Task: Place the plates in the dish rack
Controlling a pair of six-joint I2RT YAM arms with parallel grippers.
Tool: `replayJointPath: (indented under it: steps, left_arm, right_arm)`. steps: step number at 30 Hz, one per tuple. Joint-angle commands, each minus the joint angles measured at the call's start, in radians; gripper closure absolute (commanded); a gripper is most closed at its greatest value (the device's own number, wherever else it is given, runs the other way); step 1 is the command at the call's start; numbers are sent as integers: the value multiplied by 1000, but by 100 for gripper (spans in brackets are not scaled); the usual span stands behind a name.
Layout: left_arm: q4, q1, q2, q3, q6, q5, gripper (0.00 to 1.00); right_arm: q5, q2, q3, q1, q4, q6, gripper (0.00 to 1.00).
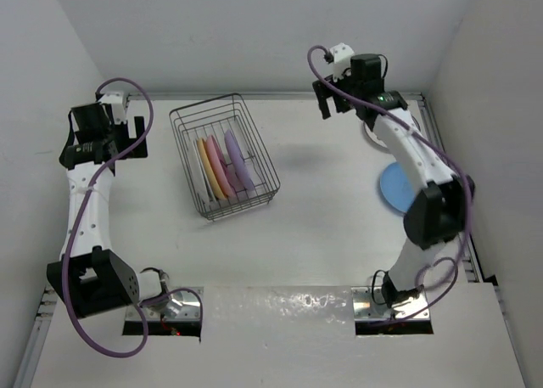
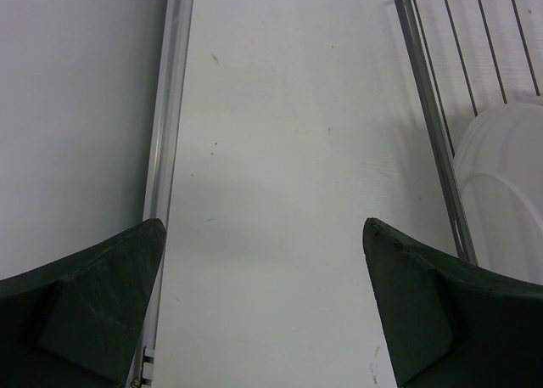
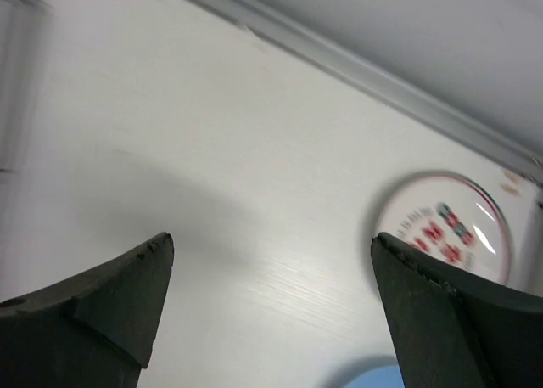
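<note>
I should next lower my right gripper rightward in the top view, onto the white plate's rim facing the rack, where bare table leaves room.
The dark wire dish rack (image 1: pixel 188 116) stands left of centre with a yellow plate (image 1: pixel 206 171), a pink plate (image 1: pixel 219 163) and a purple plate (image 1: pixel 237 160) on edge inside. A blue plate (image 1: pixel 394 187) lies flat at the right, partly under the right arm. A white plate with a green and red rim and red print (image 3: pixel 445 227) lies near the back rail, and the blue plate's edge (image 3: pixel 373 378) shows below it. My left gripper (image 1: pixel 134 138) is open and empty left of the rack (image 2: pixel 433 133). My right gripper (image 1: pixel 331 108) is open and empty, raised at the back right.
A pale plate surface (image 2: pixel 509 193) shows inside the rack in the left wrist view. A metal rail (image 2: pixel 165 108) runs along the left wall. White walls close the table at the left, back and right.
</note>
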Motion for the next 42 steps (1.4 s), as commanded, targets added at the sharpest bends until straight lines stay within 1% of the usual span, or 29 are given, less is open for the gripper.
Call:
replayJointPath:
  steps: [1,2,3,4,6,7,8,9,10,11,13,15,17,18,19,21,22,26,28,31,35,38,39,40,41,42]
  left_arm:
    - [29,-7,10,17,-2,5,1]
    - [27,-7,12,21,1,5,1]
    - [29,-7,15,25,4,0,1]
    - [29,-7,19,28,5,-4,1]
    - [26,-8,29,33,10,-15,1]
    - [24,-8,33,34,13,-15,1]
    - [21,-7,39,36,18,-15,1]
    - [20,-7,44,39,21,-17,1]
    - [18,-5,47,39,24,-39,1]
    - [18,-7,52,44,28,-47,1]
    - [18,-7,65,50,33,-55,1]
    - [17,-8,81,62,33,-64,1]
    - [17,-7,93,73,33,-72,1]
    - [17,-7,98,76,31,-72,1]
    - [17,-8,102,85,30,-73,1]
    - [15,-7,116,93,28,-75,1]
    - [14,-7,122,103,28,-79,1]
    - [9,-7,151,137,30,-92,1]
    - [6,-7,161,156,31,-96,1]
    - [1,-7,164,171,42,-116,1]
    - [-6,-5,150,166,65,-141,1]
    - [-14,-5,139,156,77,-148,1]
    - [-23,-5,135,157,81,-149,1]
    - [-29,-4,132,160,84,-149,1]
    - [-34,-1,124,163,87,-142,1]
    - [-34,2,121,162,90,-139,1]
  right_arm:
    - [323,246,97,-34,-220,-245,4]
    - [373,302,191,-46,-304,-279,4]
    - [466,397,223,-49,-332,-352,5]
    - [514,431,243,-49,-350,-386,5]
    - [597,473,228,-51,-320,-452,6]
    - [622,484,206,-57,-264,-470,8]
    - [628,481,144,-58,-217,-502,9]
    - [626,475,111,-63,-179,-521,9]
    - [626,470,81,-69,-103,-536,11]
    - [632,475,45,-74,-81,-553,12]
    - [643,517,65,-89,-83,-564,14]
    - [646,548,83,-104,-102,-534,14]
    - [624,580,100,-138,-122,-476,20]
    - [622,587,96,-149,-117,-474,24]
    - [629,590,62,-150,-75,-483,28]
    - [649,591,5,-150,11,-533,30]
    - [657,593,-3,-150,28,-546,30]
    - [663,625,-29,-158,122,-601,41]
    - [677,642,-27,-160,169,-625,42]
    - [656,685,10,-175,162,-618,42]
    - [625,703,0,-196,186,-639,47]
    - [603,720,-4,-209,180,-645,53]
    - [587,728,-3,-213,168,-645,59]
    - [580,731,2,-216,156,-642,62]
    - [568,731,-6,-218,148,-642,67]
    - [568,729,-10,-218,148,-642,71]
